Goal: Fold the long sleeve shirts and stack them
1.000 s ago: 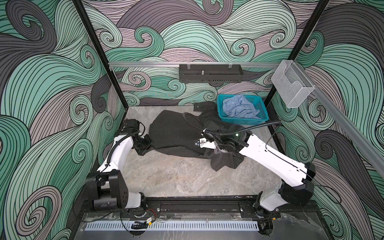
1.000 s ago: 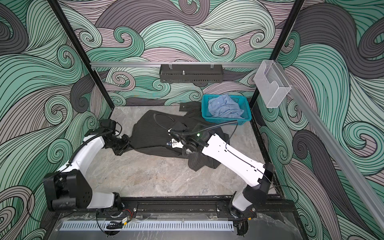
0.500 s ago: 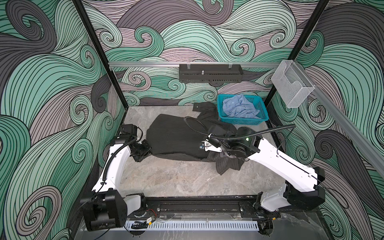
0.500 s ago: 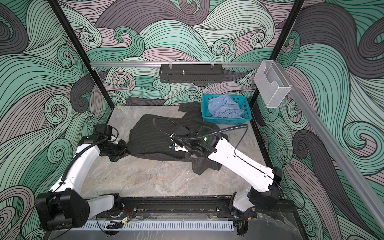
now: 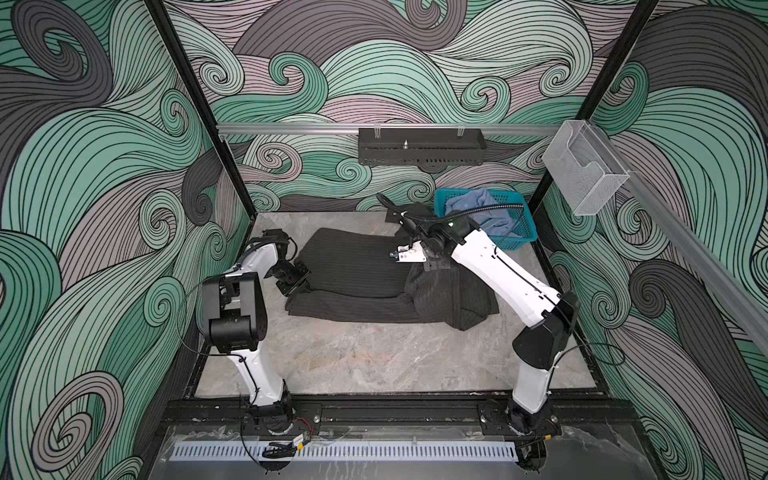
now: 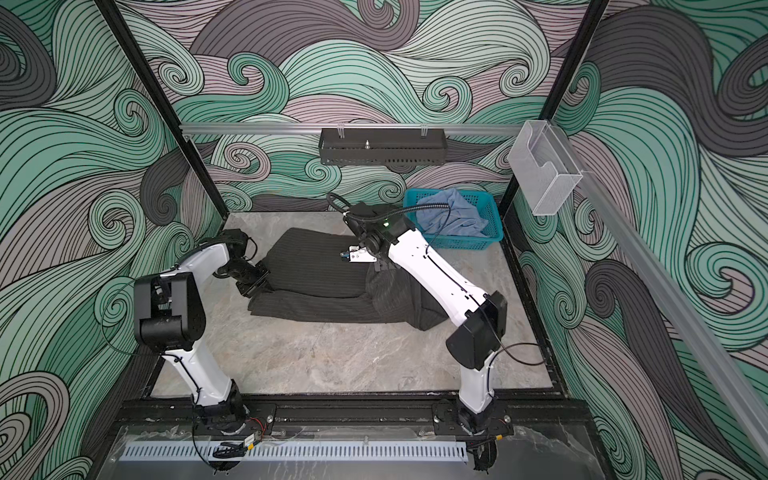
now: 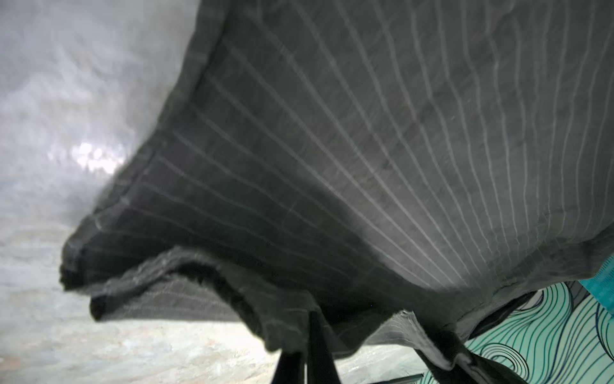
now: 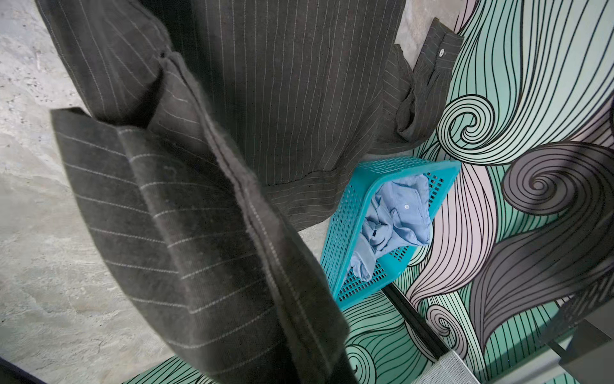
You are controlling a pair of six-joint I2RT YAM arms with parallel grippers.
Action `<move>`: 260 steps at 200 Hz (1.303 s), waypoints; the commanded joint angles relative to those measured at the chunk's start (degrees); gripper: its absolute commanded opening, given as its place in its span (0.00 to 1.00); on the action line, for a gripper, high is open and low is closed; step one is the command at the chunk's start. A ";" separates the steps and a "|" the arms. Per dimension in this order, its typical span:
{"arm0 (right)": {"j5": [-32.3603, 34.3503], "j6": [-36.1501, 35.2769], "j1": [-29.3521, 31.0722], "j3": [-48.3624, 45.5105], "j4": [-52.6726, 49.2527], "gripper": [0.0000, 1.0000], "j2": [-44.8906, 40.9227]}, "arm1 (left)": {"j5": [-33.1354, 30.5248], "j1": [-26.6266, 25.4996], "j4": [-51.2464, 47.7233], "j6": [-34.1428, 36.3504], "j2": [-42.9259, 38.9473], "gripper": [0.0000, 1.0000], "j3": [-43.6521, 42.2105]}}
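Observation:
The pinched hem is still raised off the shirt's pinstriped cloth (image 5: 316, 280) beneath it, so I should lower my left gripper with the hem onto that layer and let go.
The dark charcoal pinstriped shirt (image 5: 357, 266) (image 6: 316, 266) lies across the back half of the marble table (image 5: 374, 357), partly doubled over itself. At its left edge, my left gripper (image 5: 297, 282) (image 6: 255, 284) is shut on the hem; the left wrist view shows the fingers (image 7: 315, 352) pinching the cloth (image 7: 365, 133). My right gripper (image 5: 434, 268) (image 6: 376, 270) is shut on the shirt's right part, and lifted cloth (image 8: 216, 249) hides its fingertips in the right wrist view. The light blue shirt (image 5: 482, 208) (image 6: 453, 216) (image 8: 395, 219) lies crumpled in the teal basket (image 5: 440, 199).
The basket (image 6: 409, 197) (image 8: 349, 212) stands in the back right corner. A cuffed sleeve (image 8: 438, 50) of the dark shirt reaches the back wall. A black shelf (image 5: 422, 145) hangs on the back rail and a white wire-mesh holder (image 5: 582, 174) on the right rail.
Both grippers, shut on the dark shirt throughout, first drew it toward the front, then carried their held edges back toward the rear wall, so the cloth now lies doubled.

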 commanded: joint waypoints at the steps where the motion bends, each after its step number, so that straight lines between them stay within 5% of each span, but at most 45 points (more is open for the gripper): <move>1: -4.19 -2.83 -2.10 2.89 0.57 0.00 2.28 | -2.23 0.09 -1.74 1.28 1.92 0.01 3.08; 54: -8.03 -2.03 -5.18 5.09 1.43 0.01 7.91 | -3.49 0.09 -3.18 2.09 6.02 0.04 5.58; 79: -8.78 -0.58 -5.36 4.72 1.62 0.25 8.40 | -3.61 0.09 -3.49 2.14 6.75 0.20 6.37; 103: -9.38 1.71 -5.46 4.55 1.95 0.37 7.52 | -3.66 0.09 -3.94 2.08 6.62 0.39 7.39; 137: -10.82 7.38 -6.34 6.52 2.95 0.71 4.46 | -2.89 0.13 -4.82 1.73 3.83 0.54 8.62; 154: -13.25 14.12 -6.83 7.81 2.97 0.99 2.10 | -2.41 0.09 -4.96 1.73 0.71 0.58 8.58; 186: -18.07 34.41 -7.86 4.59 4.50 0.98 -3.28 | -1.76 -0.35 -5.01 2.93 -4.71 0.60 4.53; 228: -27.50 73.28 -14.77 -18.09 13.66 0.79 -12.03 | 0.55 -0.46 0.02 2.05 -6.60 0.50 -5.74; 260: -29.48 85.56 -17.55 -38.44 23.68 0.73 -18.29 | 1.15 -0.70 1.57 1.37 -4.31 0.45 -6.83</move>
